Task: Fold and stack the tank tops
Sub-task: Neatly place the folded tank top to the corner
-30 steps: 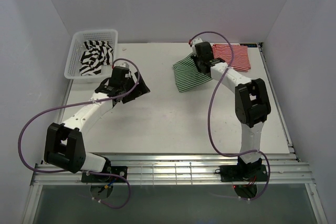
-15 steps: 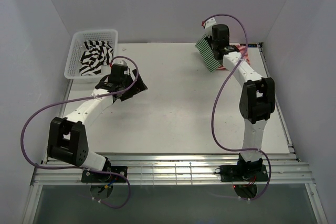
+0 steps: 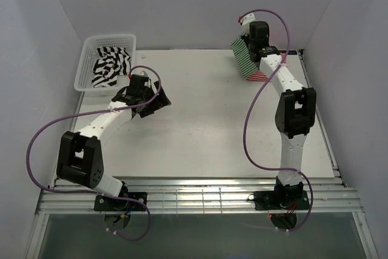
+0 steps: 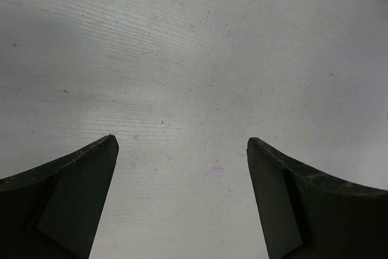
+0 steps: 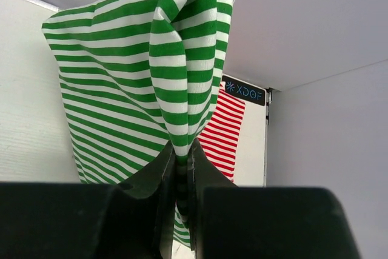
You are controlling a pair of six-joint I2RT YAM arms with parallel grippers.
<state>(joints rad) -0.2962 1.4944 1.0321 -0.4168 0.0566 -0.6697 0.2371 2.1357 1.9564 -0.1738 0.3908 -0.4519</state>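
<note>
The robot will next lower its right gripper sideways onto the red-and-white tank top (image 5: 223,131) and release to stack them. That tank top lies flat below the gripper and to its right in the top view.
My right gripper (image 5: 183,153) is shut on the green-and-white tank top (image 5: 130,83), which hangs folded from it at the table's back right (image 3: 244,59). Under and behind it lies the red-and-white tank top (image 5: 225,131), mostly hidden in the top view (image 3: 260,76). The black-and-white tank top (image 3: 110,66) sits crumpled in the white basket (image 3: 82,63) at the back left. My left gripper (image 4: 182,147) is open over bare table, just right of the basket (image 3: 159,102), with nothing between its fingers.
White walls close in the table at the back and on both sides. A black label (image 5: 244,91) marks the table's back right corner. A purple cable (image 3: 247,125) loops beside the right arm. The bare table (image 3: 200,125) spreads between the arms.
My right gripper has lifted the green-and-white top off the table and carried it back and to the right, over the red-and-white one. The left arm has barely shifted.
</note>
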